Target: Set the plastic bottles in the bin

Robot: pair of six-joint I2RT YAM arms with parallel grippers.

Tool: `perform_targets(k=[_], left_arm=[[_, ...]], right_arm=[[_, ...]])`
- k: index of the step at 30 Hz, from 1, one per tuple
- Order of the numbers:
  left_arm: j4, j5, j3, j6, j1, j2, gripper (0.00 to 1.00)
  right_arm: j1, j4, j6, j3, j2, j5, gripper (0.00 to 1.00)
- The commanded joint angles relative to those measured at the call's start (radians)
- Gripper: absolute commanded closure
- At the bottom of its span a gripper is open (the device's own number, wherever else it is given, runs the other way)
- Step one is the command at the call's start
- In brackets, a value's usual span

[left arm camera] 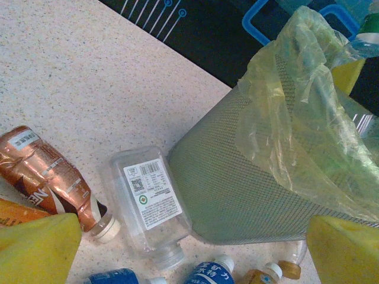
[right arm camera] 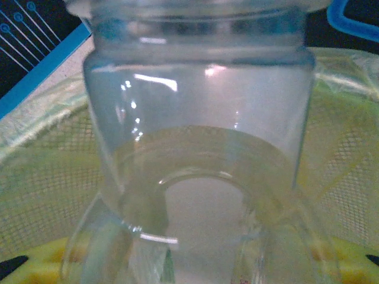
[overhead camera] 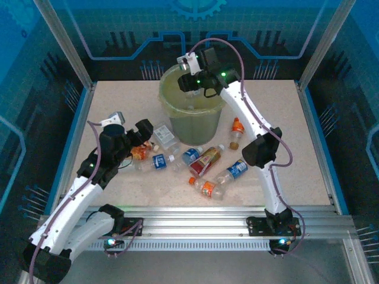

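Note:
The bin's bag-lined opening is right below the gripper. My right gripper should next lower past the bin's rim and let go of the clear plastic bottle inside.
The bin is an olive mesh bucket lined with a yellow-green bag, standing at the back middle of the table. My right gripper hangs over its rim, shut on a clear plastic bottle that is held above the bag in the right wrist view. My left gripper is open just left of the bin. Below its yellow pads lie a clear white-labelled bottle against the bin and a brown bottle.
Several more bottles lie in front of the bin: blue-labelled ones, a red one, an orange one, and an orange-capped one to the bin's right. Metal frame rails edge the table.

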Motion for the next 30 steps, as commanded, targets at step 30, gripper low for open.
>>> perform_targets(k=[30], left_arm=[[-0.171, -0.068, -0.055, -0.202, 0.046, -0.065, 0.01]], right_arm=[[0.013, -0.131, -0.189, 0.028, 0.139, 0.201, 0.55]])
